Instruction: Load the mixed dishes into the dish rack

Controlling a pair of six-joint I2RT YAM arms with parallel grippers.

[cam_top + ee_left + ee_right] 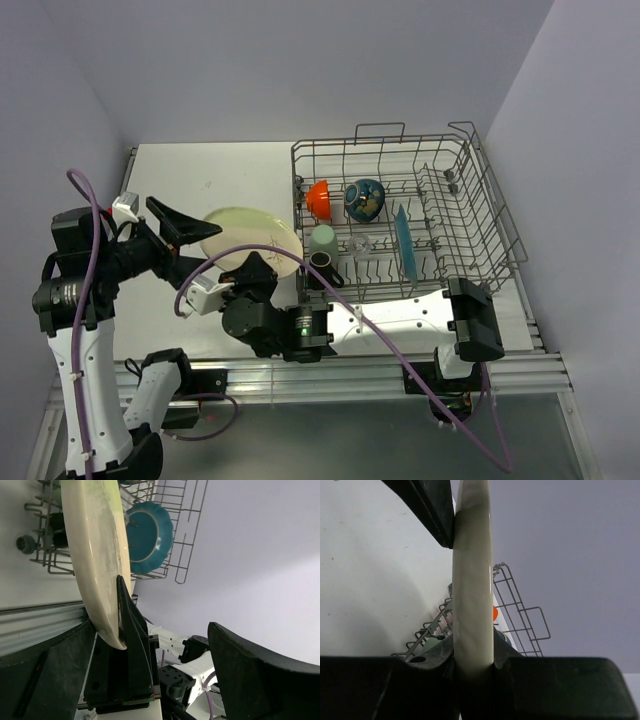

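My right gripper holds the cream plate (248, 236) and should next move it to the right in the top view, to the dish rack's empty slots past the teal plate (403, 240), then lower it and let go.
My right gripper (256, 268) is shut on the near edge of the cream plate (248, 236), holding it above the table just left of the dish rack (480, 200). The right wrist view shows the plate edge-on (472, 595) between my pads. My left gripper (183, 230) is open, its jaws on either side of the plate's left rim (95, 555). In the rack are the orange bowl (320, 198), blue bowl (365, 199), pale green mug (322, 240), dark brown mug (323, 262), clear glass (365, 245) and upright teal plate (403, 240), the plate also in the left wrist view (147, 537).
The white table (200, 175) extends left of the rack. Grey walls close in behind and at the right. The right arm's white links (400, 315) lie along the near edge in front of the rack.
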